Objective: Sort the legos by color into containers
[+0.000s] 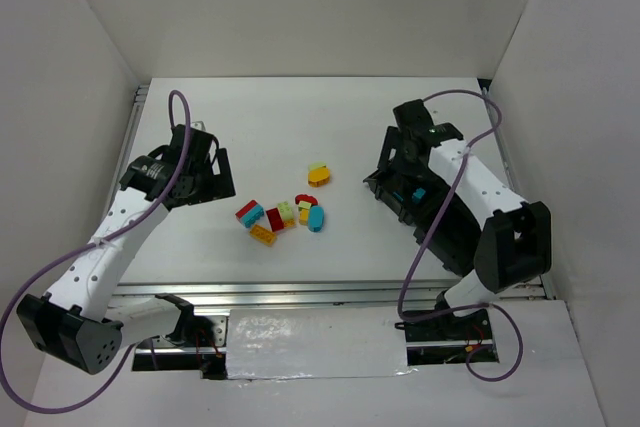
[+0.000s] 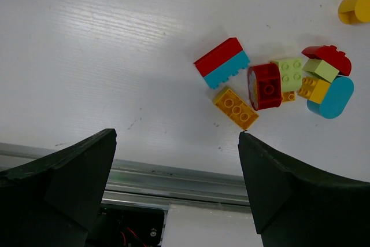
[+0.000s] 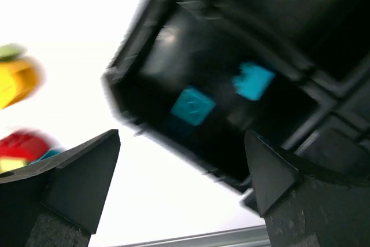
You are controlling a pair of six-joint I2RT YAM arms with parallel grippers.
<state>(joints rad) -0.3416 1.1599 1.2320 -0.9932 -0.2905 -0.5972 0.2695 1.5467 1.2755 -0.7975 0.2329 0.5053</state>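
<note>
The robot's right gripper will first leave the tray and then lower, to get over the cyan rounded piece (image 2: 332,98) and the adjoining orange brick at the tray end of the heap of legos.
Several legos (image 1: 285,212) lie bunched mid-table, with a yellow-and-green one (image 1: 319,175) a little apart. The left wrist view shows a red-on-cyan brick (image 2: 222,62), an orange flat brick (image 2: 235,108), a red brick (image 2: 266,87), a lime brick (image 2: 287,72) and a cyan rounded piece (image 2: 332,98). My left gripper (image 1: 212,179) (image 2: 176,134) is open and empty, left of the bunch. The black tray of containers (image 1: 385,187) sits at the right, partly hidden by my right arm. My right gripper (image 1: 403,172) (image 3: 182,134) hangs open and empty over its corner. Two cyan bricks (image 3: 193,106) (image 3: 254,80) lie in one compartment.
An aluminium rail (image 1: 330,292) (image 2: 173,174) runs along the table's near edge. White walls close in the table on the left, back and right. The right wrist view is blurred.
</note>
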